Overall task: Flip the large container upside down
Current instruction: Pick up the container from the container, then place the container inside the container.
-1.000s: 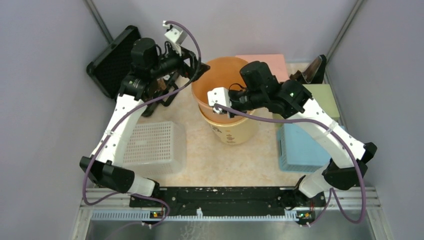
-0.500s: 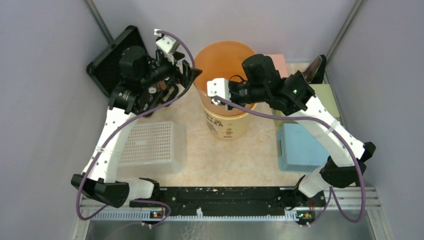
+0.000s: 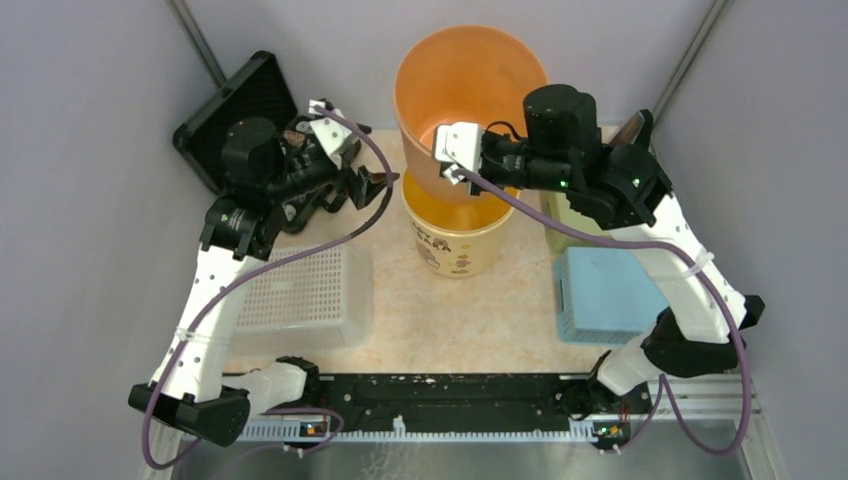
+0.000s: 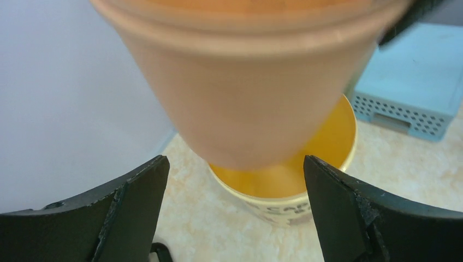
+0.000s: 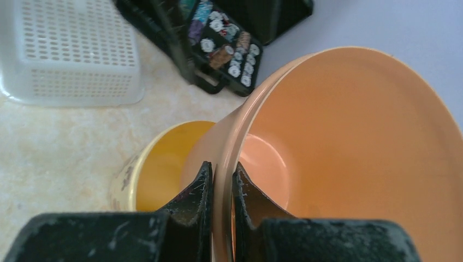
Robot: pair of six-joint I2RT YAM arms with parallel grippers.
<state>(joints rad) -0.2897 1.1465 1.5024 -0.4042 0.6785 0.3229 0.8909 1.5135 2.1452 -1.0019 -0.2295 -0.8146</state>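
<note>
Next, the right gripper moves across and down to release the tub on the green basket (image 3: 578,224), which lies below the gripper, to its right in the top view.
The large container (image 3: 470,95) is a tapered orange tub, hanging tilted in the air with its mouth toward the camera. My right gripper (image 3: 447,182) is shut on its near rim, one finger inside the wall and one outside; the right wrist view shows the rim (image 5: 225,158) clamped between them. Its base hangs just above the mouth of a yellow printed cup (image 3: 460,240) standing on the table. My left gripper (image 3: 385,180) stands open to the left of the tub without touching it. In the left wrist view the tub's side (image 4: 245,82) fills the space ahead of the open fingers.
A white mesh basket (image 3: 305,295) lies at the left and a blue basket (image 3: 610,295) at the right. An open black case (image 3: 235,115) with thread spools leans at the back left. Grey walls close in on three sides.
The right arm has lifted the orange tub up out of the yellow cup and toward the back. The left gripper has drawn back to the left, staying open.
</note>
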